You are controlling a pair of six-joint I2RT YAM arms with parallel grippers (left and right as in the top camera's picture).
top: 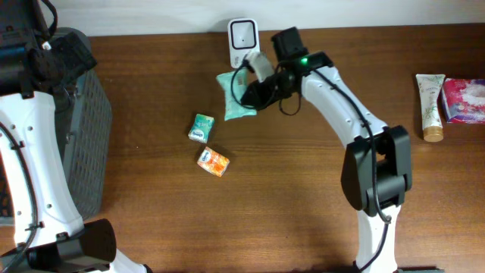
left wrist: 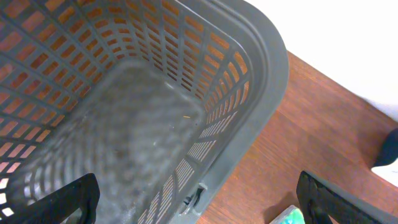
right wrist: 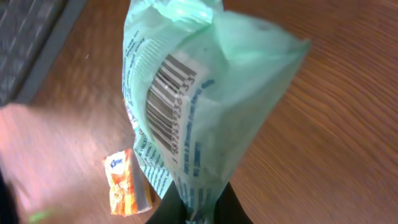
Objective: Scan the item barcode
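Next, my right gripper moves right, slightly back and down to release the packet (top: 233,95) on the bare tabletop, as that spot lies clear to the right of the gripper, back from the scanner.
The item is a pale green plastic packet (top: 233,95) with a black barcode (right wrist: 169,102) facing the right wrist camera. My right gripper (right wrist: 199,210) is shut on the packet's lower edge and holds it just in front of the white scanner (top: 242,36) at the table's back edge. In the overhead view the right gripper (top: 256,89) sits at the packet's right side. My left gripper (left wrist: 199,208) stands wide open above the grey basket (left wrist: 249,118), with nothing between its fingers (left wrist: 74,200).
A small green pack (top: 201,127) and an orange tissue pack (top: 213,161) lie left of centre on the wooden table. The grey basket (top: 83,129) fills the left side. A cream tube (top: 430,106) and a pink pack (top: 464,100) lie at the far right.
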